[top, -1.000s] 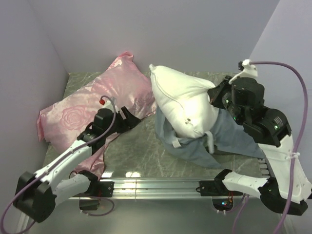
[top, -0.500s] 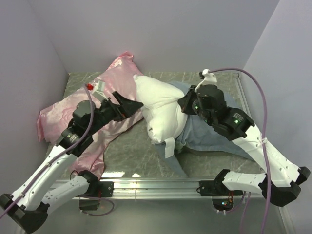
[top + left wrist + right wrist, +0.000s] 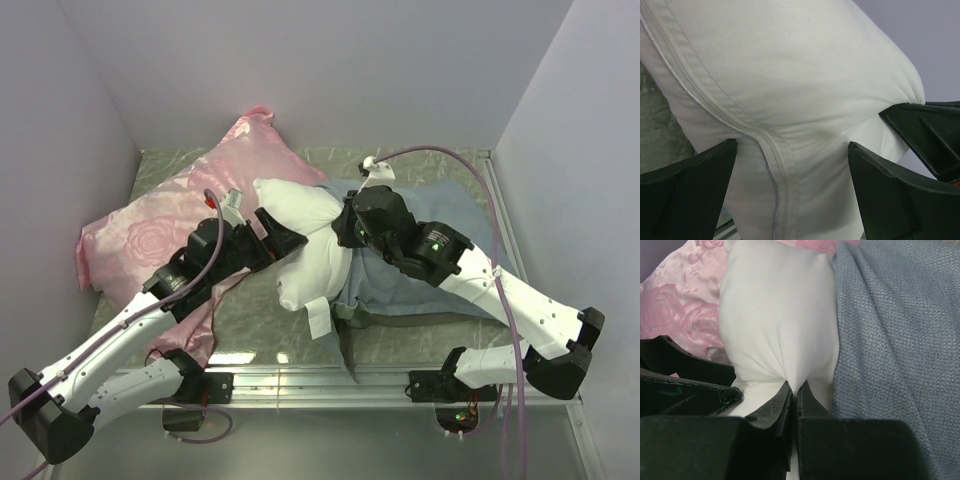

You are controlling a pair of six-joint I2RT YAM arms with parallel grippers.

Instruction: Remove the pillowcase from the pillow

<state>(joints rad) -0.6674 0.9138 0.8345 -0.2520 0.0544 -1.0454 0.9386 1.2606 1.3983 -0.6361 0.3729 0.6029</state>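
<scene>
I need to lower my left gripper's open fingers toward my right gripper next and close them, because the white fabric (image 3: 311, 260) (image 3: 815, 155) beside the pillow's seam lies below, between them.
The white pillow (image 3: 300, 250) lies mid-table, between my two grippers. My right gripper (image 3: 345, 228) is shut on a pinch of its white fabric (image 3: 794, 385). My left gripper (image 3: 283, 238) is open, and its fingers (image 3: 690, 190) straddle the pillow's seamed end (image 3: 790, 100) without closing on it. The grey-blue pillowcase (image 3: 400, 295) lies flat on the table to the right, under my right arm. It also shows in the right wrist view (image 3: 890, 340), beside the pillow. I cannot tell whether the pillow's right end is still inside it.
The shiny pink rose-patterned pillow (image 3: 170, 225) lies at the back left, under my left arm, and shows in the right wrist view (image 3: 680, 300). A white tag (image 3: 320, 322) hangs from the pillow's near end. Lilac walls close three sides. A metal rail (image 3: 320, 382) runs along the front.
My right gripper has pulled the white pillow left and down, away from the pillowcase, which has settled flat at the right. My left gripper has swung in and now straddles the pillow.
</scene>
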